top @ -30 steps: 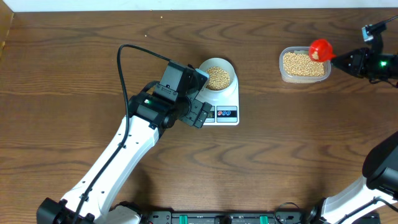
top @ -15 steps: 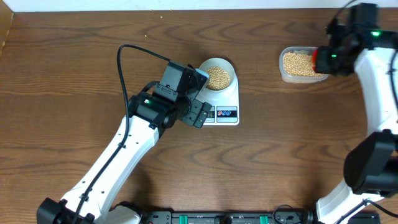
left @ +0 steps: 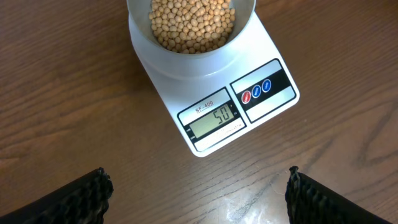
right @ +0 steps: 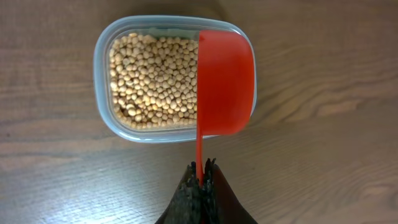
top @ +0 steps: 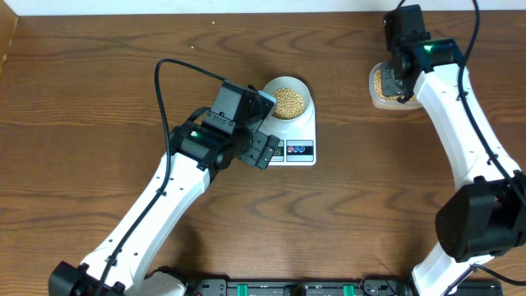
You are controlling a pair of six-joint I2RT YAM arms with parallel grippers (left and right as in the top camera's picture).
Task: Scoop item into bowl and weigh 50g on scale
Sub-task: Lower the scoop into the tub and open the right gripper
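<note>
The scale shows the target weight, so the right gripper needs to go down to the beans in the tub next and let go of the scoop's handle.
The pale bowl holds a heap of beige beans and stands on the white scale. The scale's screen reads 50. My left gripper is open and empty, hovering over the table just in front of the scale. My right gripper is shut on the handle of a red scoop, held turned on its side above the right half of the clear tub of beans. In the overhead view the right arm covers most of the tub.
The clear plastic tub of beans stands at the back right of the wooden table. The left arm stretches from the front left toward the scale. A black cable loops above the left wrist.
My right arm has swung left, keeping the red scoop over the tub and covering it from above. The left arm, bowl and scale have not moved.
</note>
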